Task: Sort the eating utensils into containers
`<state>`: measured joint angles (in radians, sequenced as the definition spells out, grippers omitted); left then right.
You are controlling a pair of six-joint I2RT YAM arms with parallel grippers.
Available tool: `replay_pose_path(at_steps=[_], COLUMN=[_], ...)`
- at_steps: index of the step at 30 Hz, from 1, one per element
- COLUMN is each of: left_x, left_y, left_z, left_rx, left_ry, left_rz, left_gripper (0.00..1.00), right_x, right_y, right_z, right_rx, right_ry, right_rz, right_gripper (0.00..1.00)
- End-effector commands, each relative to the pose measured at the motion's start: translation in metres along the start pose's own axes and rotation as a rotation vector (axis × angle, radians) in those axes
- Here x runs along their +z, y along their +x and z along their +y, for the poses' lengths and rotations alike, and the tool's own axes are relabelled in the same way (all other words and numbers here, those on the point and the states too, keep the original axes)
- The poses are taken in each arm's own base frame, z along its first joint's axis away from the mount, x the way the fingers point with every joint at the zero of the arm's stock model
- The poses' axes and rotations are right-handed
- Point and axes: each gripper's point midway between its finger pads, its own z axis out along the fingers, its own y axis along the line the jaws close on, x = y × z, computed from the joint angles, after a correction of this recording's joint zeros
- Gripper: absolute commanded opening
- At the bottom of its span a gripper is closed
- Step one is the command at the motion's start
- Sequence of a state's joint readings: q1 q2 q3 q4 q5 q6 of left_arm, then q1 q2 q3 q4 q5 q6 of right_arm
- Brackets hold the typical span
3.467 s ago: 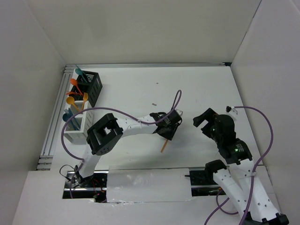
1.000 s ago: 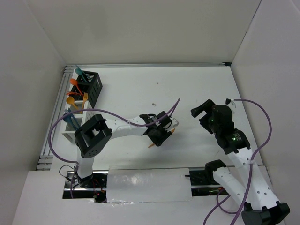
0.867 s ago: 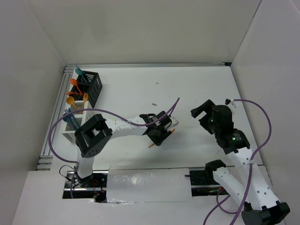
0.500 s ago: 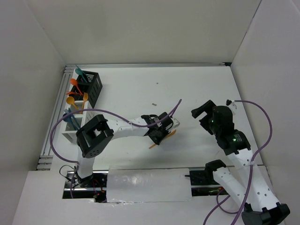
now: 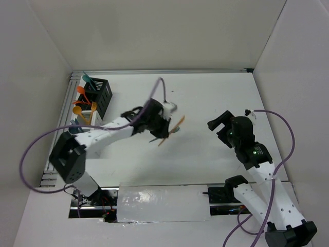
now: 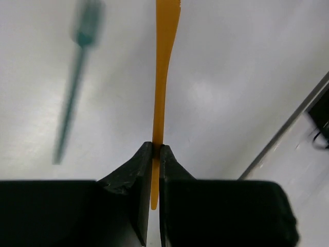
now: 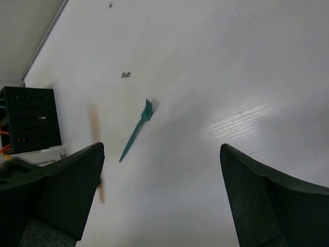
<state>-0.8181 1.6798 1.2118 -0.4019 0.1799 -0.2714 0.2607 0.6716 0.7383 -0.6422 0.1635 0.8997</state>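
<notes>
My left gripper should next swing left in the top view and release the orange utensil in the white caddy's far end (image 5: 87,115), as its color matches the fork there.
My left gripper (image 6: 156,149) is shut on the lower end of a thin orange utensil (image 6: 163,77). It holds the utensil up off the table, near the middle in the top view (image 5: 175,125). A teal fork (image 7: 136,131) lies flat on the table below it, blurred in the left wrist view (image 6: 69,118). The black caddy (image 5: 101,95) stands at the far left with orange and teal utensils in it. The white caddy (image 5: 82,125) just in front is partly covered by my left arm. My right gripper (image 7: 162,149) hangs open and empty over the right side of the table.
A metal rail (image 5: 59,128) runs along the table's left edge beside the caddies. A small dark speck (image 7: 125,75) lies on the table beyond the fork. White walls close in the table on three sides. Purple cables loop off both arms.
My left gripper closed on the orange utensil, lifted it off the table and swung back and left toward the caddies, uncovering the teal fork. The right arm barely moved.
</notes>
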Motion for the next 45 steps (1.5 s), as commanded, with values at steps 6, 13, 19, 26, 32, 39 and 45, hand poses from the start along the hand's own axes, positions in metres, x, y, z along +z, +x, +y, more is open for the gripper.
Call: replay_pose_path(at_steps=[6, 13, 19, 26, 32, 39, 45], left_x=[-0.189, -0.296, -0.346, -0.349, -0.335, -0.324, -0.319], left_y=[-0.125, -0.103, -0.064, -0.021, -0.003, 0.016, 0.022], left_z=[0.091, 0.203, 0.244, 0.275, 0.283, 0.298, 0.305], left_rx=[-0.165, -0.28, -0.131, -0.141, -0.042, -0.026, 0.0], left_ry=[-0.045, -0.347, -0.528, -0.647, -0.668, -0.737, -0.759], left_rz=[-0.663, -0.992, -1.151, -1.18, -1.159, -1.147, -1.089], left_gripper=[0.04, 0.05, 0.06, 0.06, 0.06, 0.06, 0.06], right_x=[0.006, 0.04, 0.059, 0.093, 0.11, 0.128, 0.138], right_y=[-0.03, -0.019, -0.021, -0.02, -0.017, -0.01, -0.006], right_z=[0.043, 0.059, 0.07, 0.073, 0.078, 0.077, 0.075], right_rx=[-0.078, -0.134, -0.173, -0.222, -0.245, -0.241, -0.233], right_ry=[-0.154, -0.183, -0.224, -0.177, -0.174, -0.163, -0.153], right_rz=[-0.097, -0.024, -0.041, -0.015, 0.014, 0.047, 0.068], right_gripper=[1.0, 1.0, 1.0, 1.0, 1.0, 1.0, 1.0])
